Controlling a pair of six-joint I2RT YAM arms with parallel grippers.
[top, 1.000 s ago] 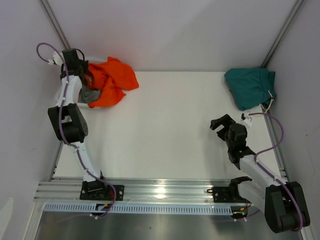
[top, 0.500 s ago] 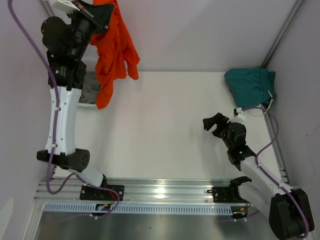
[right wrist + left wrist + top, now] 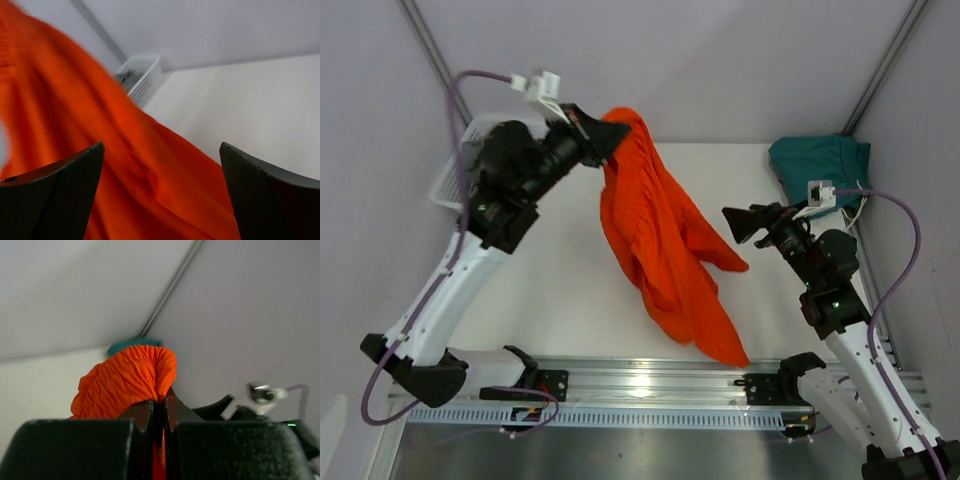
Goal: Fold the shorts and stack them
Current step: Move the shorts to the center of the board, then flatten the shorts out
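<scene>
My left gripper holds the waistband and the cloth hangs in the air, so next my gripper should lower toward the tabletop below it, between the basket and the teal shorts, and let go of the waistband.
The orange shorts [image 3: 660, 250] hang in the air over the middle of the table, trailing down to the near edge. My left gripper [image 3: 603, 141] is shut on their gathered waistband at the top. In the left wrist view the ruched orange shorts [image 3: 125, 380] bulge out above the closed left gripper [image 3: 159, 401]. My right gripper [image 3: 740, 222] is raised at the right and faces the hanging cloth, close to its right edge. In the right wrist view the right gripper [image 3: 161, 147] stands open with the orange shorts [image 3: 75, 130] ahead of it. The teal shorts [image 3: 820, 170] lie folded at the back right corner.
A white basket [image 3: 455, 175] stands at the back left, also visible in the right wrist view as the white basket [image 3: 142, 75]. Grey walls with metal posts close in the table. The aluminium rail [image 3: 640, 380] with the arm bases runs along the near edge.
My left arm has lifted the orange shorts out of the back left corner and swung them rightward over the table's middle. The right gripper has risen and turned toward the cloth, staying open.
</scene>
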